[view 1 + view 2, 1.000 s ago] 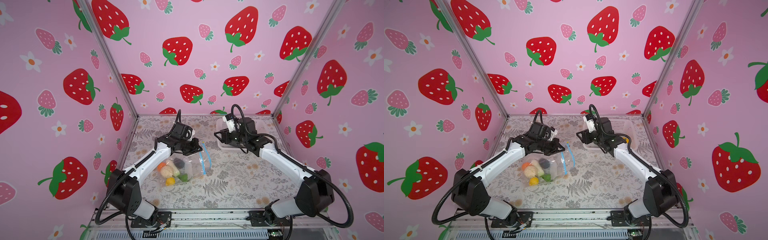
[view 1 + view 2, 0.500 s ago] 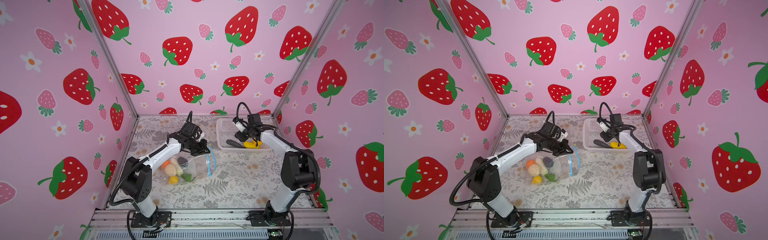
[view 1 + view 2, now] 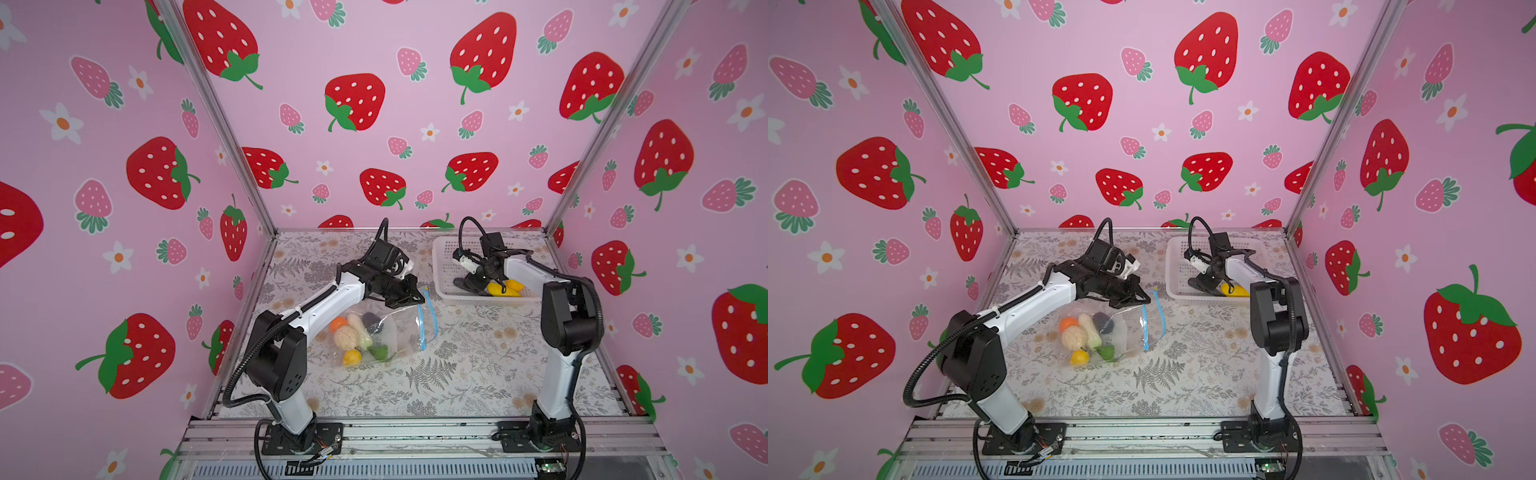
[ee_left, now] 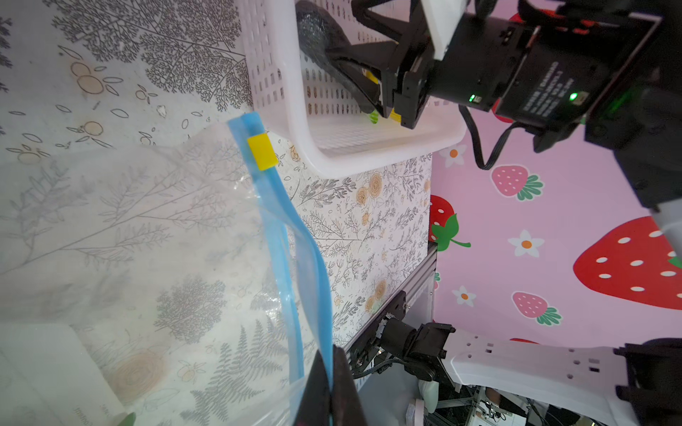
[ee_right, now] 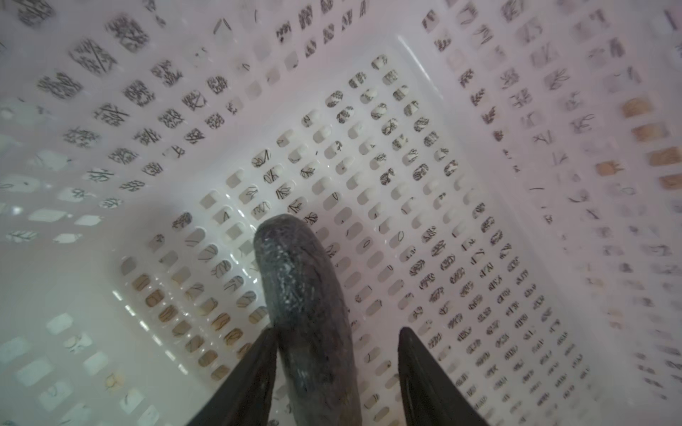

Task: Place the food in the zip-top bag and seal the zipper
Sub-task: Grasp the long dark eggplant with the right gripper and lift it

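Note:
My right gripper should go down slightly and close across the piece's dark body (image 5: 317,358), because the long dark food piece (image 5: 299,265) is already between the open fingers.
The clear zip-top bag (image 3: 395,332) (image 3: 1127,328) lies mid-table with several food pieces inside: orange (image 3: 338,323), beige (image 3: 347,337), yellow (image 3: 352,356), green and dark ones. My left gripper (image 3: 417,300) (image 3: 1144,300) (image 4: 329,369) is shut on the bag's mouth edge and holds the blue zipper (image 4: 280,236) apart; the yellow slider (image 4: 262,152) sits at its far end. My right gripper (image 3: 465,284) (image 5: 339,328) is open inside the white basket (image 3: 446,253). A long dark food piece (image 5: 299,265) lies between its fingers, touching one of them.
Yellow food (image 3: 505,288) (image 3: 1233,290) lies in the basket (image 3: 1177,257) (image 4: 280,73) beside the right gripper. The basket stands at the back right, close to the pink wall. The floral mat runs bare toward the front rail.
The right gripper went from in front of the basket down into it, around the dark piece. The left gripper carried the bag's edge to the right, and the bag shifted with it.

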`<state>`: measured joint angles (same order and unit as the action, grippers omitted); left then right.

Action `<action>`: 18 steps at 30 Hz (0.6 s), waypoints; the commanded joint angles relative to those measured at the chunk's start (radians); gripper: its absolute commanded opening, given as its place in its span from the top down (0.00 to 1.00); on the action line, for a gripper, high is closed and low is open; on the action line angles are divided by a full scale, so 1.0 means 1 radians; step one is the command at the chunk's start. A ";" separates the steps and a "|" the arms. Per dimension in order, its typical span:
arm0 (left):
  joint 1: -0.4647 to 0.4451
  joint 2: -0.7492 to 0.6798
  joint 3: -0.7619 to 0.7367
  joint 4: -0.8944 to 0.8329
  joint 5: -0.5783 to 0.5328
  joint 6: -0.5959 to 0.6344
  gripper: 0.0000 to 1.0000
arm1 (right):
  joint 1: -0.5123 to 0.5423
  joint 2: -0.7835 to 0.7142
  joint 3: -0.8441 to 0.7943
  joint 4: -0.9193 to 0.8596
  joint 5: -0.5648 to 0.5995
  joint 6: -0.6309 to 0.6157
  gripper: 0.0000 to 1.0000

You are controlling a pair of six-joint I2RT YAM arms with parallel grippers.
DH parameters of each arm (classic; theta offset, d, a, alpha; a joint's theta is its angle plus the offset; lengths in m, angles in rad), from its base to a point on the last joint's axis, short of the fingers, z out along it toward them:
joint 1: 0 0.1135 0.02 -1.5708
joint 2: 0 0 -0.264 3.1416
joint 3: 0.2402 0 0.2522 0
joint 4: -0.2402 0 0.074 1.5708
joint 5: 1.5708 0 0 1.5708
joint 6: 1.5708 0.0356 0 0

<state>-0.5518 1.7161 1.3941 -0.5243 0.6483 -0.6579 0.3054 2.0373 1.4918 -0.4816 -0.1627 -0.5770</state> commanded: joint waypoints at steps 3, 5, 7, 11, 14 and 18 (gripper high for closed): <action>-0.005 0.013 0.028 -0.001 0.031 0.009 1.00 | 0.005 0.069 0.049 -0.050 -0.027 -0.034 0.48; -0.003 0.020 0.034 -0.003 0.034 0.011 1.00 | 0.004 0.093 0.070 -0.053 -0.026 -0.034 0.53; -0.003 0.023 0.038 -0.002 0.036 0.012 1.00 | 0.005 0.111 0.091 -0.050 -0.025 -0.029 0.57; -0.002 0.028 0.033 0.003 0.035 0.011 1.00 | 0.004 0.134 0.137 -0.054 -0.023 -0.004 0.67; -0.001 0.030 0.027 0.009 0.036 0.007 1.00 | 0.008 0.140 0.161 -0.051 -0.015 0.018 0.71; 0.000 0.028 0.022 0.019 0.037 -0.002 1.00 | 0.010 0.118 0.183 -0.029 0.008 0.080 0.74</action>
<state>-0.5518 1.7447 1.3941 -0.5194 0.6647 -0.6579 0.3061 2.1643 1.6405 -0.4973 -0.1616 -0.5354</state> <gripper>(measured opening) 0.051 0.328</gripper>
